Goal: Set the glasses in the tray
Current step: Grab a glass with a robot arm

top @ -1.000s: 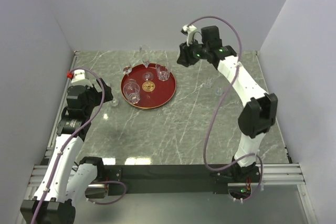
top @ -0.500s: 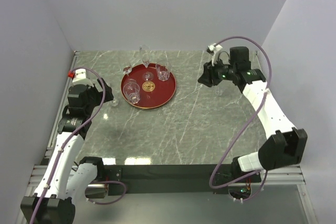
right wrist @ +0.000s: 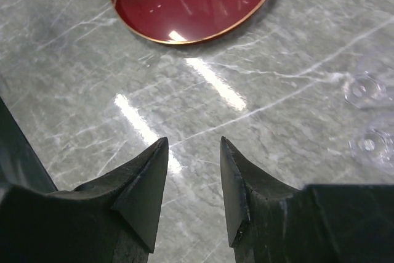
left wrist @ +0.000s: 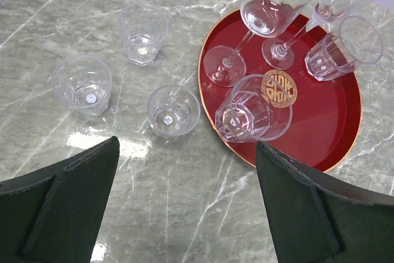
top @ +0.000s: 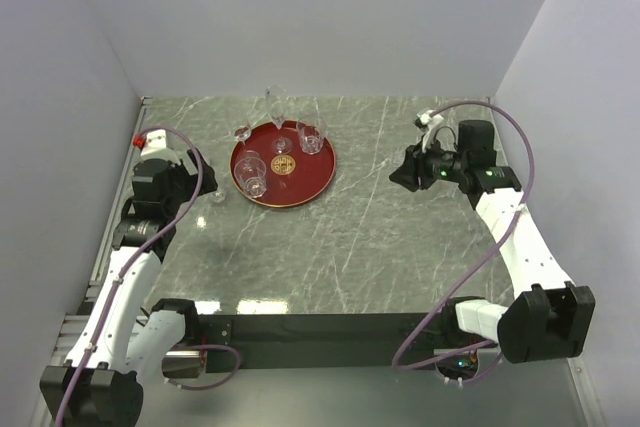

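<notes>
The tumbler nearest the tray stands with its opening up, so my left gripper should move down onto that tumbler's rim next, at the side facing away from the tray.
The round dark-red tray [top: 300, 179] with a gold emblem lies at the back left and holds two tumblers [left wrist: 254, 108] [left wrist: 341, 47] and stemmed glasses [left wrist: 246, 35]. Three clear tumblers [left wrist: 143, 32] [left wrist: 82, 83] [left wrist: 173, 110] stand on the marble to the left of the tray [left wrist: 308, 127]. My left gripper [left wrist: 186, 146] [top: 195, 172] hovers near them, wide open and empty. My right gripper [right wrist: 194, 143] [top: 405, 169] is open and empty over bare marble at the right. Two more clear glasses [right wrist: 365, 89] [right wrist: 372, 145] stand behind it, and the tray [right wrist: 184, 13] lies to its left.
Grey walls close in the marble table on the left, back and right. The right arm's purple cable loops above its elbow [top: 500, 127]. One tumbler [top: 218, 195] shows beside the left arm in the top view. A black rail [top: 320, 327] runs along the near edge.
My right arm has swung from beside the tray's back right over to the right side of the table, coming nearer and lower. The left arm has barely moved. The glasses stay put.
</notes>
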### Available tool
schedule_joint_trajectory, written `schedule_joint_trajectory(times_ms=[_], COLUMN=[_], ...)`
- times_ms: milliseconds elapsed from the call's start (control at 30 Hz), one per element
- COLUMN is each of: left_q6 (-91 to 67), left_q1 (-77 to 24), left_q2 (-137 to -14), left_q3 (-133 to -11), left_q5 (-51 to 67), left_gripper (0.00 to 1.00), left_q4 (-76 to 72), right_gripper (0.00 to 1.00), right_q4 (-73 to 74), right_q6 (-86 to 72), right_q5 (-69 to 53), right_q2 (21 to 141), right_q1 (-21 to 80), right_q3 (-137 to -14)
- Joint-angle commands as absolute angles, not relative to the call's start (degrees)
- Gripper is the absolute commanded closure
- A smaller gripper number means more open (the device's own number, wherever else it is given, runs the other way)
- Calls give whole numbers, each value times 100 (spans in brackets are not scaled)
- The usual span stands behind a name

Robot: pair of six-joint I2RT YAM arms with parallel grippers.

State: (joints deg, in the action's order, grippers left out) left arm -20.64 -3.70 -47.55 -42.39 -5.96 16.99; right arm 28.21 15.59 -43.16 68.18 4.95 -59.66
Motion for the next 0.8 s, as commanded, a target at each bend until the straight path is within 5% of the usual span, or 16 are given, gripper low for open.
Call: schedule_joint_trajectory(times_ms=[0,767], left_q6=[-2074,-3286], left_q1=[-343,-114], left_q2=[-4790,-5950], left_q3=[-4245,-4474], left_q5=[-642,-193], left_gripper=[2,5], left_q4=[1477,1599], right_gripper=[53,53], right_q4=[2373,2294], right_q6=[1441,1591], right_q5=[-4754,-4711], right_q2=[6609,6486], right_q1=[211,167], right_q3=[-5828,-5607])
